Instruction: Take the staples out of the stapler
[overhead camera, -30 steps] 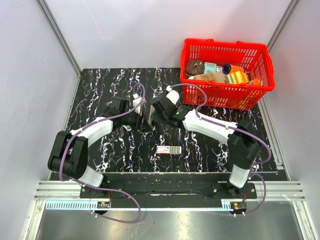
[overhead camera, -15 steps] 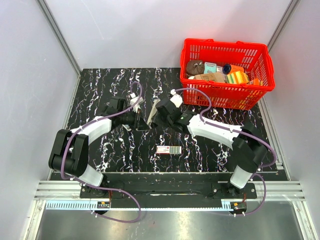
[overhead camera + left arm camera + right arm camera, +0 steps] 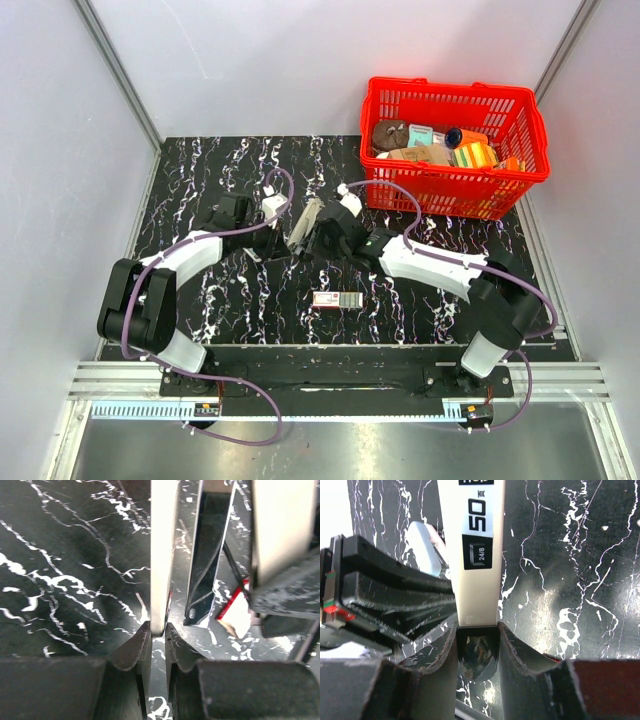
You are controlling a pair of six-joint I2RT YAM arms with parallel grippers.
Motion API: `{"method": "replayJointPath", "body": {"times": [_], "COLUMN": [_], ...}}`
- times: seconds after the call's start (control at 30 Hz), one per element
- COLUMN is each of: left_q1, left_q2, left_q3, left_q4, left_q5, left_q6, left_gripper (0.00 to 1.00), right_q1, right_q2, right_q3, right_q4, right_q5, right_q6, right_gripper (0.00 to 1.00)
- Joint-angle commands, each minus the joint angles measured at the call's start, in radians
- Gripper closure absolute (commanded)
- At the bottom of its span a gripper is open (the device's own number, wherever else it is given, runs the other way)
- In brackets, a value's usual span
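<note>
The right gripper brings the stapler (image 3: 306,224) down onto the bare tabletop beyond the pink-and-green box next and releases it, because that patch lies clear of other things.
The stapler (image 3: 306,224) is held up between both grippers over the middle of the black marbled table, tilted and spread open. My left gripper (image 3: 282,238) is shut on the thin edge of one pale arm (image 3: 160,555) of it; the left wrist view shows its jaws (image 3: 158,627) pinching that edge, with the shiny metal channel (image 3: 207,565) swung apart to the right. My right gripper (image 3: 320,232) is shut on the end of the cream top arm (image 3: 477,555), printed "50" and "24/8"; the right wrist view shows its jaws (image 3: 476,630) clamped on it.
A flat pink-and-green box (image 3: 337,299) lies on the table just in front of the grippers. A red basket (image 3: 455,195) full of small items stands at the back right. The left gripper's black fingers (image 3: 390,605) crowd the right wrist view.
The stapler has tilted and opened, its silvery side now showing from above. The right gripper has shifted slightly right and nearer with it. Both grips have held.
</note>
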Motion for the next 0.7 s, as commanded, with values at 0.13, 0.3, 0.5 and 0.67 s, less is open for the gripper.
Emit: {"method": "replayJointPath", "body": {"times": [0.13, 0.3, 0.5, 0.67], "left_q1": [0.011, 0.008, 0.005, -0.003], "left_q2": [-0.029, -0.022, -0.003, 0.011], "left_q3": [0.078, 0.074, 0.082, 0.084], "left_q4": [0.147, 0.209, 0.263, 0.326], "left_q5": [-0.193, -0.280, -0.392, -0.449], "left_q6": [0.161, 0.228, 0.334, 0.378], "left_gripper": [0.97, 0.98, 0.98, 0.97], "right_q1": [0.025, 0.025, 0.025, 0.025], "right_q2": [-0.069, -0.077, -0.130, -0.173], "right_q3": [-0.033, -0.047, -0.118, -0.182], "right_q4": [-0.044, -0.065, -0.083, -0.080], "right_q5": [-0.097, -0.146, -0.152, -0.151], "right_q6": [-0.140, -0.271, -0.428, -0.453], "right_gripper": [1.00, 1.00, 1.00, 1.00]}}
